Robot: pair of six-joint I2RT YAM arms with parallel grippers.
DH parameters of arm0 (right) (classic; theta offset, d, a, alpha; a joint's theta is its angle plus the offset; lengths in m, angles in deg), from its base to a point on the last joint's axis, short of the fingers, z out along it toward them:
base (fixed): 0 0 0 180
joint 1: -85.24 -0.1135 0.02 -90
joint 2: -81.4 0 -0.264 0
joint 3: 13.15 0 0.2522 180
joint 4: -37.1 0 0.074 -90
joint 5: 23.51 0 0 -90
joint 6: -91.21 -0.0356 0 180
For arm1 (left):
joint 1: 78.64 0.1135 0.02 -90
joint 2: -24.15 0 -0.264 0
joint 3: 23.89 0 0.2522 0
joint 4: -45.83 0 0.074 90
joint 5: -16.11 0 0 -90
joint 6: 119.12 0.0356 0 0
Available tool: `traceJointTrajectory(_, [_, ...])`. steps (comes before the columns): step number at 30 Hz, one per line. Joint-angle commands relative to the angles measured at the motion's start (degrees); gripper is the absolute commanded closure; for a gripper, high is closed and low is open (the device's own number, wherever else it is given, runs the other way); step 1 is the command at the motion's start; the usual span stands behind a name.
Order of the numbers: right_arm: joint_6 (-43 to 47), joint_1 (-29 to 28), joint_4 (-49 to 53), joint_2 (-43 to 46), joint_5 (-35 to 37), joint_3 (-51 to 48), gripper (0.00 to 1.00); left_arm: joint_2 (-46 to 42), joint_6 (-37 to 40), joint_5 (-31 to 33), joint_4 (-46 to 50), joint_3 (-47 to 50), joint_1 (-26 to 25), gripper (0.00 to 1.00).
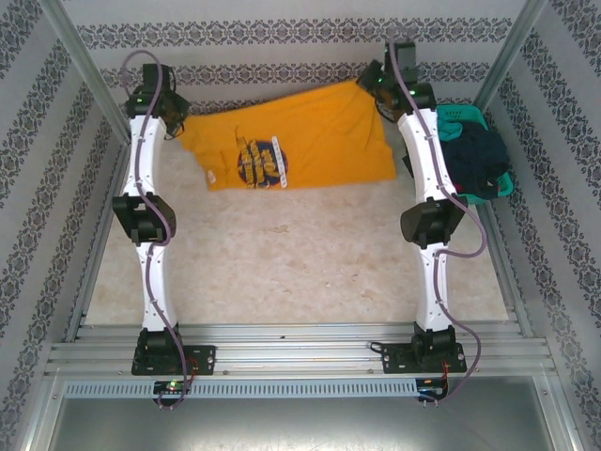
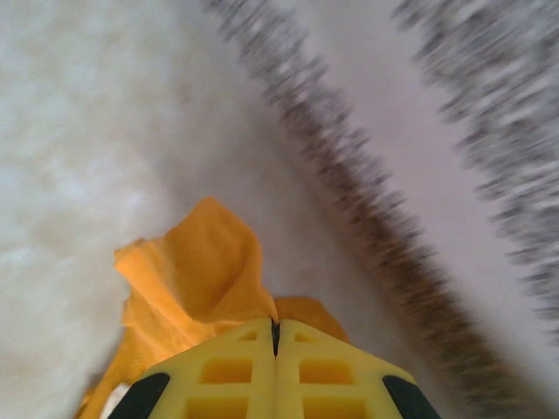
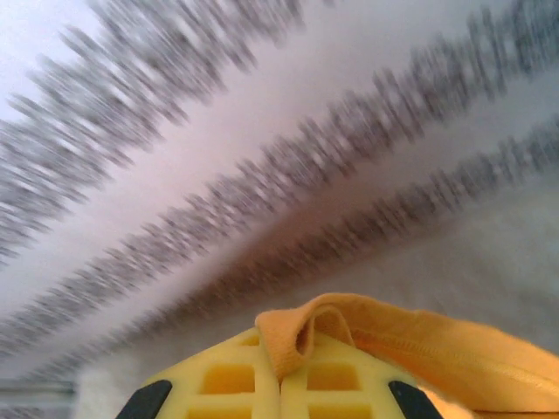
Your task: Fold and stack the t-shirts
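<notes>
My left gripper will next lift its corner of the t-shirt, sweep it back and lower it onto the pale tabletop between the arms, because that part of the tabletop is empty.
An orange-yellow t-shirt [image 1: 300, 141] with a dark round print hangs stretched between both arms at the far side of the table. My left gripper [image 1: 174, 117] is shut on its left corner; in the left wrist view orange cloth [image 2: 196, 271] bunches out from the closed yellow fingers [image 2: 236, 371]. My right gripper [image 1: 380, 86] is shut on the shirt's right corner, and a folded hem [image 3: 349, 327] sticks up from between its fingers [image 3: 227, 380]. More t-shirts, dark navy [image 1: 474, 155] among them, lie in the teal basket [image 1: 465, 117] at the right.
Patterned cloth walls close in the table on three sides, right behind both grippers. The pale tabletop [image 1: 300, 263] stretches between the two arms. Aluminium rails [image 1: 300, 352] cross the near edge at the arm bases.
</notes>
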Motion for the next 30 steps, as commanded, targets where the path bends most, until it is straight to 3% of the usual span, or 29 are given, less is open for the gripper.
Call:
traceJointTrajectory(1, [-1.1,2.7,-10.8,6.2,-2.3,2.0,1.0,-8.7,-3.9,-1.0,-18.5,-0.7,1.7,1.0])
traceJointTrajectory(3, [0.9,3.6,-14.1,10.7,-3.8,0.0,1.0,-12.1,-3.6,-1.1,-22.4,-0.7,2.1,1.0])
traceJointTrajectory(6, [5.0,4.3,-14.0,17.9,-5.5,-4.6,1.0,-17.0,-0.4,-1.2,-20.3,-0.2,2.5,1.0])
traceJointTrajectory(10, [9.2,4.0,-14.8,30.0,-8.8,-24.0,1.0,-24.1,4.9,-3.1,-11.9,7.8,2.5,1.0])
traceJointTrajectory(13, [8.7,3.0,-19.5,41.5,-9.4,-46.7,1.0,-32.6,7.0,-4.6,-9.8,25.1,2.4,1.0])
traceJointTrajectory(18, [3.9,1.5,-20.2,59.7,-7.9,-81.2,1.0,-53.5,3.7,-3.8,-22.3,67.6,2.5,1.0])
traceJointTrajectory(20, [2.2,0.4,-17.6,65.0,-7.2,-92.1,1.0,-59.2,2.7,-3.5,-21.3,78.6,2.5,1.0])
traceJointTrajectory(26, [-6.3,-0.7,-15.5,75.2,-4.6,-118.1,1.0,-68.6,4.3,-2.6,-17.0,101.9,2.6,1.0])
traceJointTrajectory(30, [-6.6,-0.9,-17.9,73.1,-4.9,-124.0,1.0,-66.8,5.1,-1.4,-20.4,110.6,2.6,1.0])
